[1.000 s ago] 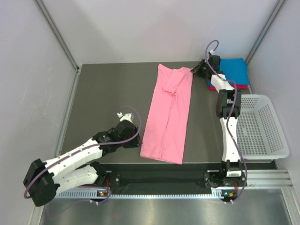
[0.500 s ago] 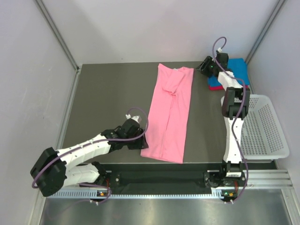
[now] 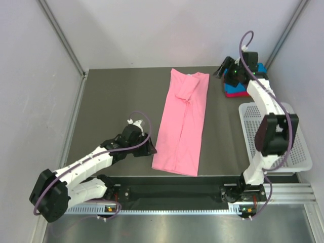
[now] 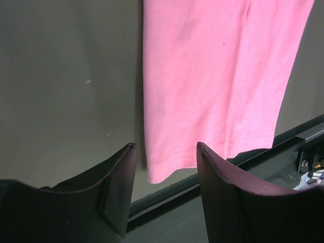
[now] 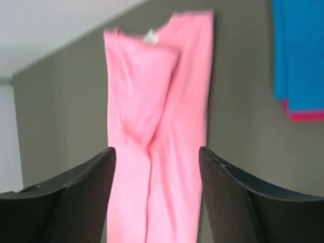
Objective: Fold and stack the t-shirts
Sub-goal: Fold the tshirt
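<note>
My left gripper will next move down and slightly back, open, onto the folded pink t-shirt's nearest hem corner (image 3: pixel 154 166) (image 4: pixel 156 173), because that corner is still below the gripper's spread fingers.
The light pink t-shirt (image 3: pixel 182 124) lies folded lengthwise into a long strip down the middle of the table, collar end at the far side. My left gripper (image 3: pixel 150 150) is open, low beside the strip's near-left corner. In the left wrist view that corner of the pink shirt (image 4: pixel 212 76) lies just beyond the open gripper (image 4: pixel 166 148), and nothing is between the fingers. My right gripper (image 3: pixel 224 70) hangs open and empty above the far right. It looks down on the pink strip (image 5: pixel 157 126) and a folded blue t-shirt (image 5: pixel 298 55) lying on a magenta-red one (image 5: pixel 304 116).
A white mesh basket (image 3: pixel 283 147) stands at the right edge, partly under my right arm. The blue and magenta stack (image 3: pixel 234 89) sits in the far right corner. The table's front rail (image 4: pixel 212 177) runs just past the shirt's hem.
My right gripper opened, let go of the pink shirt's far-right corner and pulled back up and right toward the stack. My left gripper stayed beside the near-left corner and opened a little wider.
</note>
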### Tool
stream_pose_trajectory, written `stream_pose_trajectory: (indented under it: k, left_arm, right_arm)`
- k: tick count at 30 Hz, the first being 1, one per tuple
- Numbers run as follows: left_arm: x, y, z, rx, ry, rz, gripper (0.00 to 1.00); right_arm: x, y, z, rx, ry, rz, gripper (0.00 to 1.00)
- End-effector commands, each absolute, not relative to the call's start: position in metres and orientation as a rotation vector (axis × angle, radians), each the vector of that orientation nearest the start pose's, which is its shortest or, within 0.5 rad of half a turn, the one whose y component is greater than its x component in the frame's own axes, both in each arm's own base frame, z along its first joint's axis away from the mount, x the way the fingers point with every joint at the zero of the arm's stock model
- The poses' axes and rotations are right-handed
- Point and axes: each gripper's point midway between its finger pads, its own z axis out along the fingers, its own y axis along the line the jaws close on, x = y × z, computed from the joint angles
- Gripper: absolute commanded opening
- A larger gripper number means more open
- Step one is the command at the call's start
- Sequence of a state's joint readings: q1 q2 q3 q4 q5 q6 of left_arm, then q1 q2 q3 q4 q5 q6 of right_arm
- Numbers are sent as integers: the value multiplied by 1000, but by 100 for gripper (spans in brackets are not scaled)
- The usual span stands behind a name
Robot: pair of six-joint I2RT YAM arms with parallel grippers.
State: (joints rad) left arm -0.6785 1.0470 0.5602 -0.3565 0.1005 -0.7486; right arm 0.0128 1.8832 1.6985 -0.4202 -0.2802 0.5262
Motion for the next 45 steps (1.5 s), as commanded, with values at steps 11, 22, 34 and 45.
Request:
stream_pose_trajectory:
  k: [11,22,34,45]
  left_arm:
    - [177,-218,57,-3,2600,-835,54]
    - [152,-216,38,-29,2627,-885,44]
    - [136,-215,25,-16,2650,-918,26]
    - [116,-221,31,-29,2639,-961,0]
  right_arm:
    - [316,167,171,251,2316,845,100]
    - [222,174,128,186,2477,812,84]
    - [131,179,65,268,2627,817,63]
    - [101,191,41,228,2693,715,63]
